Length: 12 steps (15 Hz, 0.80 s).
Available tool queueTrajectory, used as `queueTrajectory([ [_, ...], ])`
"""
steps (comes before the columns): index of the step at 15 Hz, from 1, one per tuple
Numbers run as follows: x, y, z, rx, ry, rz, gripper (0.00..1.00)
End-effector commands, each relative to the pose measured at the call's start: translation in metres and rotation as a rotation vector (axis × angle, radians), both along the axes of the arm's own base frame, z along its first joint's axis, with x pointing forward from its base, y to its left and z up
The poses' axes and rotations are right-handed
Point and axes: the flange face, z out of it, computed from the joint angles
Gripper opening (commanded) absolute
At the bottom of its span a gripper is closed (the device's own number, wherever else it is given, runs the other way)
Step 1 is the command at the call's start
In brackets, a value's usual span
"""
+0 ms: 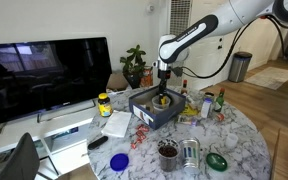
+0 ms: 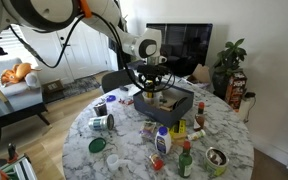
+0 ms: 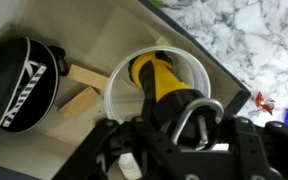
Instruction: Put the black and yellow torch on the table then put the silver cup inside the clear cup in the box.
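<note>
My gripper lifts the torch [image 3: 162, 80] from the clear cup next, moves back past the box and lowers to release, since bare marble lies back and below.
In the wrist view the black and yellow torch [image 3: 162, 80] stands inside the clear cup [image 3: 119, 85] in the dark box [image 3: 104, 30], with a metal clip on its black end. My gripper [image 3: 176, 135] is lowered over that black end, its fingers against both sides of it. In both exterior views the gripper [image 1: 162, 92] [image 2: 152, 85] reaches down into the box [image 1: 144, 113] [image 2: 181, 104]. The silver cup [image 1: 191, 152] [image 2: 102, 123] stands on the marble table [image 1: 242, 145] [image 2: 129, 155], apart from the box.
The box also holds a black round case [image 3: 19, 80] and wooden blocks [image 3: 84, 90]. Bottles [image 1: 206, 102], a dark cup [image 1: 168, 153], a yellow-capped jar [image 1: 104, 103] and lids lie around the box. A TV [image 1: 44, 70] stands beside the table.
</note>
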Motion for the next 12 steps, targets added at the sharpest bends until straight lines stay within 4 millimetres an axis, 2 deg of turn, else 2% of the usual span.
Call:
queueTrajectory([
  [1, -0.007, 0.006, 0.045, -0.041, -0.014, 0.001, 0.31],
  [6, -0.021, 0.014, 0.11, -0.059, -0.057, 0.022, 0.31],
  [9, -0.041, 0.016, 0.149, -0.065, -0.007, 0.059, 0.31],
  [12, -0.064, 0.01, 0.173, -0.115, 0.079, 0.081, 0.31],
])
